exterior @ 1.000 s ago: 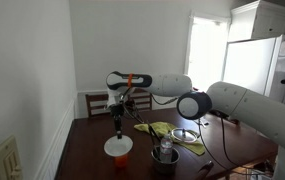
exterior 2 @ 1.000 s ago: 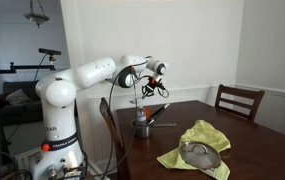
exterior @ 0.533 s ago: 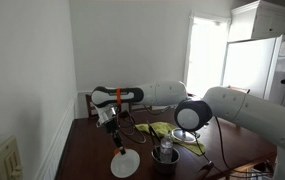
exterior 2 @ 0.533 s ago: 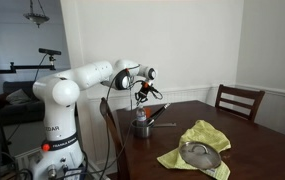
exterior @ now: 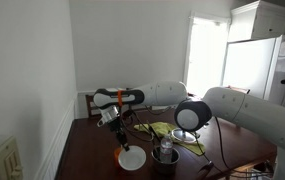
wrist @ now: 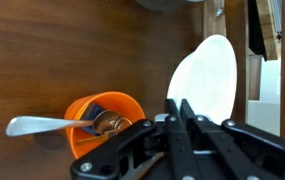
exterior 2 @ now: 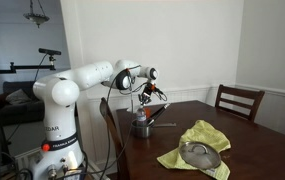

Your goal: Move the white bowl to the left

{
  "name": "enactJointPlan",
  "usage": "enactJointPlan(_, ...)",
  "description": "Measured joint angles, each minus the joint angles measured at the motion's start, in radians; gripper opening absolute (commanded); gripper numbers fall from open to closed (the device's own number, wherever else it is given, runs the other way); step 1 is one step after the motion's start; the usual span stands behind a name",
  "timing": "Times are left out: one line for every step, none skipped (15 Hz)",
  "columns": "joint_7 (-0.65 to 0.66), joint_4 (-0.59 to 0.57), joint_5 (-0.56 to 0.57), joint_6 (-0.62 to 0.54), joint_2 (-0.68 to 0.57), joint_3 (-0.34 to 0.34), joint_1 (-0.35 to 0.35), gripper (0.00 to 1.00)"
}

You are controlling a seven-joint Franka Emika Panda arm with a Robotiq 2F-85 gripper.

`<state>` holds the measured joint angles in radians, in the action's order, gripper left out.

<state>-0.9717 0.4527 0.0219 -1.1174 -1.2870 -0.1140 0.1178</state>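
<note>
My gripper will next move down past the orange cup to the bare tabletop below and let go of the bowl (exterior: 132, 158) there, because the bowl still hangs tilted.
The white bowl (exterior: 132, 158) hangs tilted near the table's front edge in an exterior view. In the wrist view the bowl (wrist: 212, 75) is a white oval just beyond my fingers. My gripper (wrist: 180, 103) has its fingers close together on the bowl's rim. It shows just above the bowl in an exterior view (exterior: 123, 140) and above the pot in the exterior view from the robot's base (exterior 2: 145, 98). That view shows only part of the bowl.
An orange cup (wrist: 92, 110) with a spoon (wrist: 37, 125) stands beside the bowl, also seen behind it (exterior: 119, 154). A grey metal pot (exterior: 164, 156) (exterior 2: 142, 128) stands close by. A yellow cloth (exterior 2: 202, 135) holds a pot lid (exterior 2: 200, 153). A chair (exterior 2: 237, 98) stands at the table's far side.
The arm has swung down towards the table's front edge with the bowl, which now hangs tilted. In the last half second the bowl shifted slightly towards the pot.
</note>
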Motion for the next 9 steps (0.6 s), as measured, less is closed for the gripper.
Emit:
enactJointPlan(-0.057, 0.000, 0.000, -0.015, 0.002, 0.000, -0.005, 0.02)
enactJointPlan(-0.112, 0.000, 0.000, -0.028, 0.004, 0.000, -0.009, 0.07)
enactJointPlan(-0.123, 0.000, 0.000, -0.032, 0.006, 0.000, -0.011, 0.07)
enactJointPlan(-0.121, 0.001, 0.000, -0.032, 0.005, 0.000, -0.011, 0.07)
enactJointPlan(-0.120, 0.004, 0.000, -0.032, 0.005, 0.000, -0.010, 0.02)
enactJointPlan(-0.120, 0.005, 0.000, -0.032, 0.005, 0.000, -0.008, 0.02)
enactJointPlan(-0.120, 0.004, -0.002, -0.032, 0.003, 0.000, -0.007, 0.02)
enactJointPlan(-0.114, 0.003, -0.004, -0.033, 0.002, -0.001, -0.007, 0.02)
enactJointPlan(-0.101, 0.003, -0.015, -0.043, -0.001, -0.006, -0.007, 0.02)
